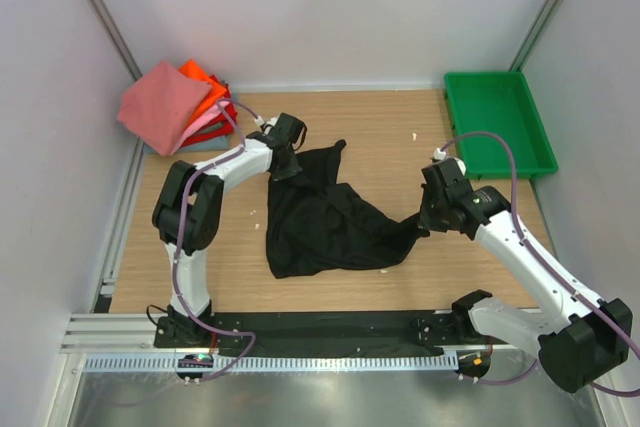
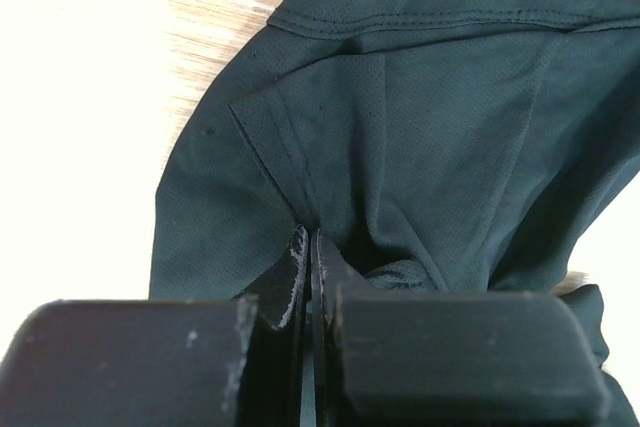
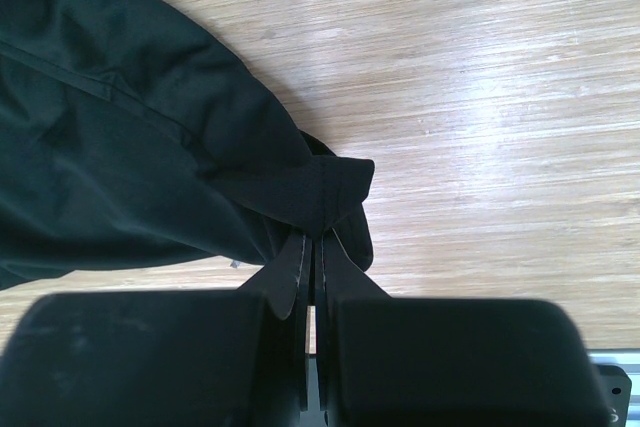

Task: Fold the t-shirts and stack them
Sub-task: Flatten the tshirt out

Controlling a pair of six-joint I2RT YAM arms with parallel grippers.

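Note:
My right gripper should lift the corner of the crumpled shirt and carry it outward. Then it should lower the corner partway and let go of it in the air above the bare wood (image 1: 417, 154) beside the green tray.
A plain black t-shirt (image 1: 320, 217) lies crumpled on the middle of the wooden table. My left gripper (image 1: 284, 165) is at its upper left part and is shut on a pinch of the black cloth (image 2: 330, 147), which bunches right at the fingertips. My right gripper (image 1: 424, 219) is shut on the shirt's stretched right corner (image 3: 320, 187), pulling a taut fold toward the right. A stack of folded t-shirts (image 1: 185, 107) in salmon-pink, orange, red and pale pink sits at the back left corner.
A green plastic tray (image 1: 497, 122) stands at the back right. Grey walls close in both sides and the back. A black strip and metal rail (image 1: 300, 337) run along the near edge by the arm bases.

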